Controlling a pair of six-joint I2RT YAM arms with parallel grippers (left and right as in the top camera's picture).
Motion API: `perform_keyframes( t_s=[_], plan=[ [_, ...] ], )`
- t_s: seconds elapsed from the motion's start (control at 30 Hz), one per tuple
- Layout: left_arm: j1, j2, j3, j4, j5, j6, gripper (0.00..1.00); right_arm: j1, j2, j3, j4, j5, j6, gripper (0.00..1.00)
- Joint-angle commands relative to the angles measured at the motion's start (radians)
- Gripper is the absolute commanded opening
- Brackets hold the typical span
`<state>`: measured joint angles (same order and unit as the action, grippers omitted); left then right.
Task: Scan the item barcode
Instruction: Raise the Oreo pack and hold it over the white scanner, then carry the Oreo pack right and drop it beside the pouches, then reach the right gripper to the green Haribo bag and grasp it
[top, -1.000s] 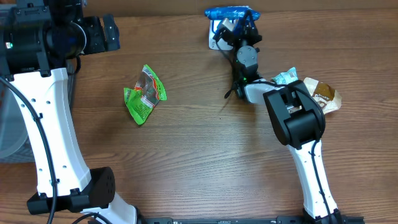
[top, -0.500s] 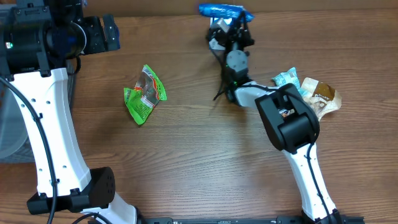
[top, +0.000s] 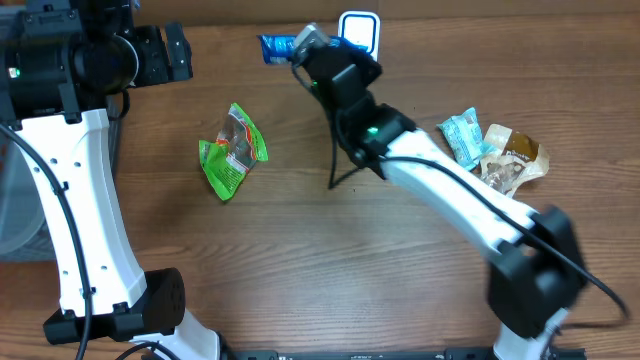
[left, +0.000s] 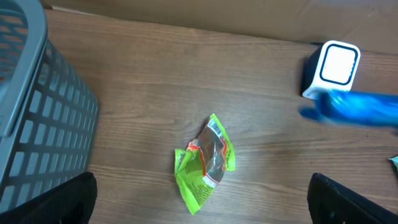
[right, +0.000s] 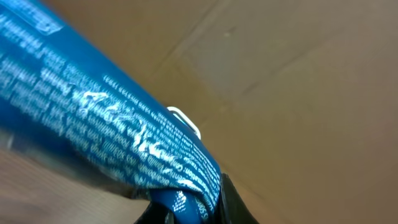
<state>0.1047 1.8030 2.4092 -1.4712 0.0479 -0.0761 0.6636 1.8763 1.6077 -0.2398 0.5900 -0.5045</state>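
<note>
The blue packet (top: 276, 47) should be let go next, after my right gripper swings to the right in the overhead view and moves down, because there is bare tabletop beside the brown-and-white packet.
My right gripper (top: 306, 47) is shut on a blue snack packet (top: 276, 47) and holds it at the table's far edge, just left of the white barcode scanner (top: 358, 28). In the right wrist view the blue packet (right: 106, 134) fills the left part of the frame, pinched between the jaws of the gripper (right: 186, 210) at the bottom. From the left wrist the packet (left: 364, 111) shows as a blur below the scanner (left: 336, 65). My left gripper (left: 202, 190) hangs open high above a green packet (left: 205, 163), holding nothing.
The green packet (top: 232, 150) lies left of centre. Two more snack packets, one pale blue (top: 463, 135) and one brown and white (top: 512, 155), lie at the right. A grey mesh basket (left: 37, 118) stands at the far left.
My right arm has swung left with the blue packet, from over the scanner to its left side, so the scanner's face shows. The left arm has not moved.
</note>
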Motion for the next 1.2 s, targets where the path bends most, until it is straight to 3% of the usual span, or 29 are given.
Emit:
perform_keyframes(
  t_s=[0.0,0.13,0.23,0.3,0.37,0.5,0.6,0.67,0.7,0.77,0.9,1.0,1.07,1.17],
  plan=[
    [0.0,0.008,0.003,0.002,-0.003,-0.01,1.0,-0.037,-0.209,0.009,-0.16,-0.065,0.351,0.04],
    [0.0,0.008,0.003,0.002,-0.003,-0.01,1.0,-0.103,-0.342,0.009,-0.461,-0.065,0.632,0.04],
    [0.0,0.008,0.003,0.002,-0.003,-0.01,1.0,-0.251,-0.391,0.009,-0.776,-0.064,0.92,0.04],
    [0.0,0.008,0.003,0.002,-0.003,-0.01,1.0,-0.398,-0.373,-0.019,-0.929,-0.064,1.024,0.04],
    [0.0,0.008,0.003,0.002,-0.003,-0.01,1.0,-0.49,-0.359,-0.066,-0.961,-0.064,1.057,0.04],
    [0.0,0.008,0.003,0.002,-0.003,-0.01,1.0,-0.691,-0.305,-0.237,-0.893,-0.093,1.059,0.04],
    [0.0,0.008,0.003,0.002,-0.003,-0.01,1.0,-0.764,-0.278,-0.328,-0.803,-0.122,1.058,0.04],
    [0.0,0.008,0.003,0.002,-0.003,-0.01,1.0,-0.777,-0.267,-0.35,-0.772,-0.145,1.05,0.14],
    [0.0,0.008,0.003,0.002,-0.003,-0.01,1.0,-0.777,-0.265,-0.35,-0.756,-0.157,1.032,0.32],
    [0.0,0.008,0.003,0.002,-0.003,-0.01,1.0,-0.774,-0.266,-0.342,-0.735,-0.216,0.965,0.58],
    [0.0,0.008,0.003,0.002,-0.003,-0.01,1.0,-0.761,-0.266,-0.246,-0.757,-0.462,0.838,0.64],
    [0.0,0.008,0.003,0.002,-0.003,-0.01,1.0,-0.709,-0.266,-0.122,-0.763,-0.627,0.809,0.55],
    [0.0,0.008,0.003,0.002,-0.003,-0.01,1.0,-0.629,-0.266,-0.07,-0.687,-0.789,0.777,0.56],
    [0.0,0.008,0.003,0.002,-0.003,-0.01,1.0,-0.493,-0.248,-0.069,-0.52,-0.903,0.785,0.66]
  ],
)
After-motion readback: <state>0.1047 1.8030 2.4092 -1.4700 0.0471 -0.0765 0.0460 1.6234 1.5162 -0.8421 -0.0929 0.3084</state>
